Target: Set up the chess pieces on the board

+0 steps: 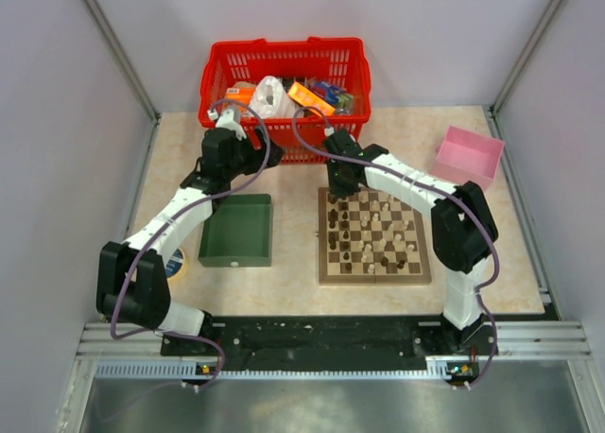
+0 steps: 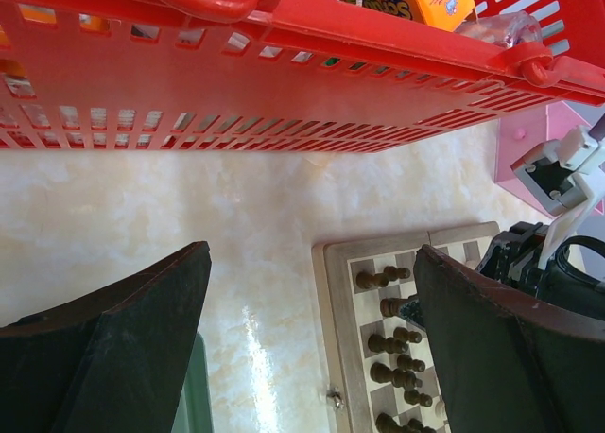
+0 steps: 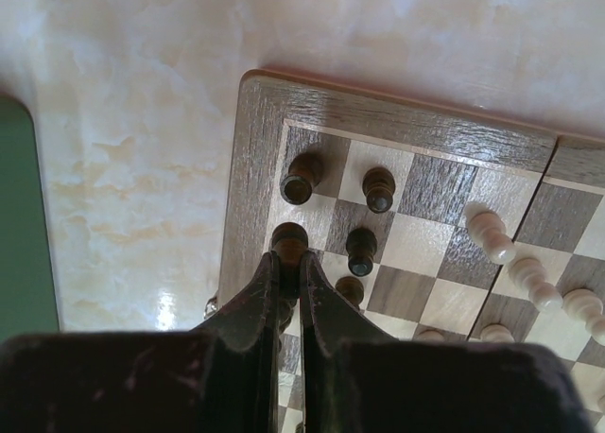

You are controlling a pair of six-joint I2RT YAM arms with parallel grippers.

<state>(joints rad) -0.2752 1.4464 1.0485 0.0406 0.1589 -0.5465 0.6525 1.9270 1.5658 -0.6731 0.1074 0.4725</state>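
Observation:
The pale square [image 3: 310,221] beside the corner piece [image 1: 332,207] is still empty. My right gripper will lower the dark chess piece onto that square next and release it there.
The board [image 1: 326,268] lies right of centre with several dark and pale chess pieces [image 1: 376,227] on it. My right gripper [image 3: 290,255] is shut on a dark brown piece [image 3: 289,237] over the board's far left column, beside the rim [image 3: 248,197]. Other dark pieces [image 3: 301,178] stand next to it, and pale pieces [image 3: 492,233] lie to the right. In the top view the right gripper [image 1: 339,197] is at the board's far left corner. My left gripper [image 2: 312,348] is open and empty, held above the table near the basket; the board's corner [image 2: 340,291] shows between its fingers.
A red basket [image 1: 284,60] with packets stands at the back centre, close over the left gripper. A green tray [image 1: 236,230] sits left of the board. A pink box [image 1: 470,154] is at the back right. A tape roll [image 1: 177,261] lies by the left arm.

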